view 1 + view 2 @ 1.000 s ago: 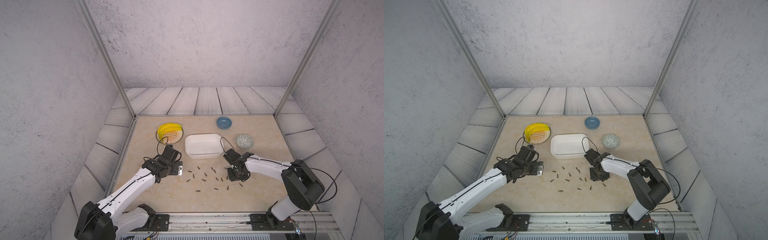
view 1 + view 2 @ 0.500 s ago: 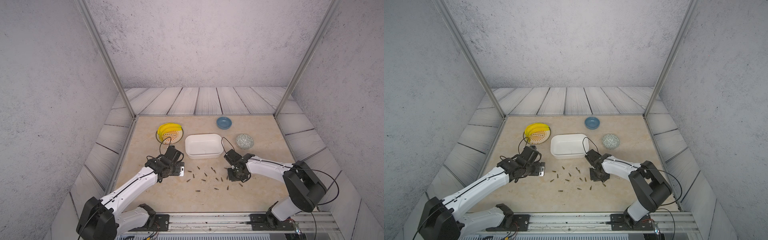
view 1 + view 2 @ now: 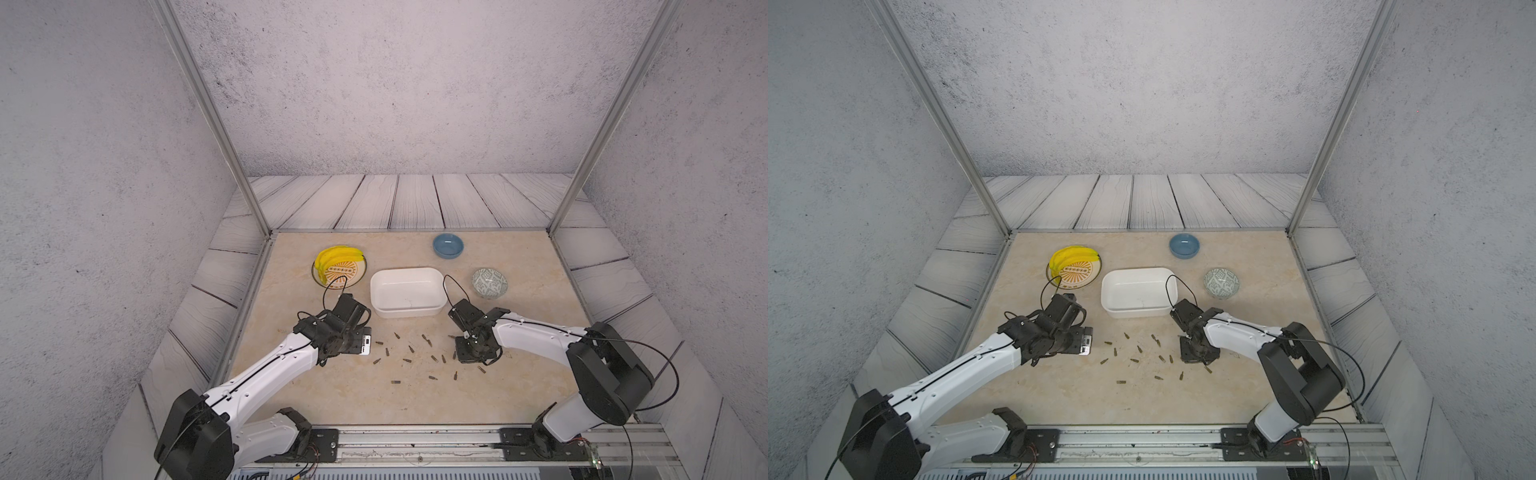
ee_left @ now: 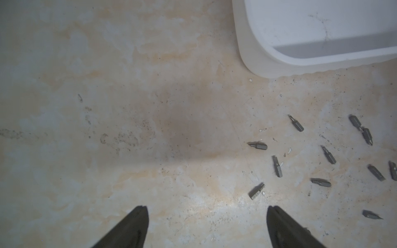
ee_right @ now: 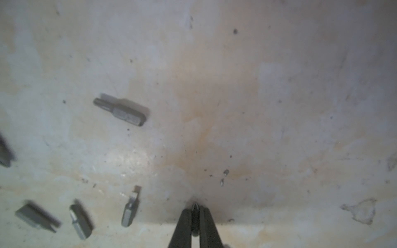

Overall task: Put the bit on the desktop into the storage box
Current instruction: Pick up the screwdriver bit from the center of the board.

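Note:
The right gripper already has a bit pinched between its fingers, so it needs to rise off the desktop and move outward over the inside of the storage box to release the bit.
Several small grey bits (image 3: 409, 349) lie scattered on the beige desktop (image 3: 374, 403), in front of the white storage box (image 3: 405, 311) (image 3: 1133, 312). My right gripper (image 5: 195, 209) points down at the desktop on the right edge of the scatter (image 3: 473, 353). It is shut on one bit (image 5: 195, 223), whose tip shows between the fingertips. Loose bits (image 5: 120, 109) lie to its side. My left gripper (image 4: 207, 209) hangs open and empty over bare desktop, left of the scatter (image 3: 353, 338). The nearest bit (image 4: 256, 191) lies just off one finger. A corner of the box (image 4: 257, 60) shows further on.
A patterned plate with a yellow banana (image 3: 338, 266) stands left of the box. A blue bowl (image 3: 448, 245) sits behind it, and a grey-green patterned bowl (image 3: 489, 283) to its right. Grey plank panels and metal posts border the desktop.
My right gripper's jaws have closed onto a bit at the desktop. The left arm has shifted only slightly and stays open.

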Robot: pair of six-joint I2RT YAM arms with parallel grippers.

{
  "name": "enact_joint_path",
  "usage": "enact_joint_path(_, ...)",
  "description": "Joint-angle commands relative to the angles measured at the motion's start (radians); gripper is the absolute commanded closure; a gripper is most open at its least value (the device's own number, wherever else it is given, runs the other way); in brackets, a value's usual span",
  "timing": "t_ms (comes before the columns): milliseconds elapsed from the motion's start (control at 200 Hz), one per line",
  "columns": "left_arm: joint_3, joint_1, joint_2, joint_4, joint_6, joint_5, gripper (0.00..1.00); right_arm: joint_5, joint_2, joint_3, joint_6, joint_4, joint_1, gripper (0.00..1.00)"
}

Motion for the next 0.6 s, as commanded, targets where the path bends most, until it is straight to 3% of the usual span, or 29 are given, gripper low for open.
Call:
enact_joint_path(0, 0.011, -0.013, -0.008, -0.032, -0.017, 0.018, 0.08, 0.014, 0.037, -0.031, 0.007, -0.086, -0.001, 0.95)
enact_joint_path(80, 0.008, -0.020, -0.014, -0.040, -0.020, 0.021, 0.08, 0.016, 0.041, -0.026, 0.007, -0.089, -0.002, 1.00)
enact_joint_path(370, -0.009, -0.032, -0.019, -0.047, -0.028, 0.028, 0.08, 0.030, 0.053, -0.006, 0.004, -0.099, -0.003, 1.00)
enact_joint_path(591, -0.038, -0.043, -0.019, -0.031, -0.038, 0.045, 0.08, 0.019, -0.044, 0.128, -0.031, -0.197, -0.003, 1.00)
